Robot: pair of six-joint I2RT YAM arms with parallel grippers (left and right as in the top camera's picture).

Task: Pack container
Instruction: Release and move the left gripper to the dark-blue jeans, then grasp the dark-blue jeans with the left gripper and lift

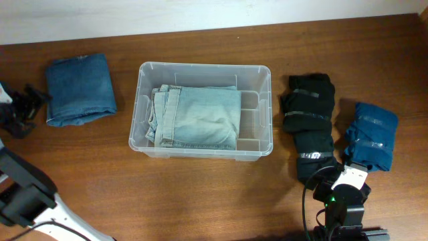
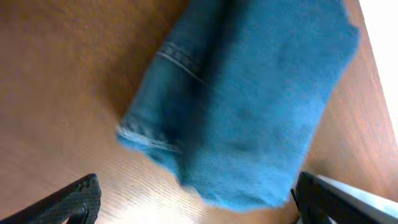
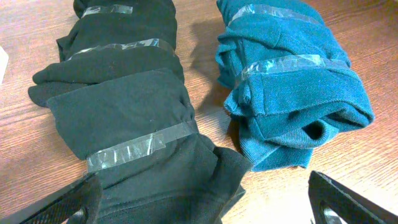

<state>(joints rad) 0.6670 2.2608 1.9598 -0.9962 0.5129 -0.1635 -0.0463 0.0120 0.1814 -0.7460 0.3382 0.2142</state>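
My left gripper should next go down and move toward the container. Then it should reach the darker blue jeans' facing edge by their near corner (image 1: 53,116) (image 2: 216,189).
The clear plastic container (image 1: 204,65) stands mid-table with folded light-blue jeans (image 1: 197,117) lying inside it. Folded darker blue jeans (image 1: 80,89) lie on the table to its left. My left gripper (image 1: 27,107) is open and empty just left of them. In the left wrist view the blue jeans (image 2: 242,99) fill the frame ahead of the open fingers (image 2: 196,202). A black taped garment roll (image 1: 309,124) and a teal taped roll (image 1: 371,136) lie right of the container. My right gripper (image 1: 332,179) is open at their near ends. In the right wrist view the open fingers (image 3: 205,202) partly straddle the black roll (image 3: 124,106), beside the teal roll (image 3: 292,87).
The table is brown wood (image 1: 200,201). A pale wall strip runs along its far edge (image 1: 134,17). The left arm's white and black links (image 1: 27,194) sit at the near left corner.
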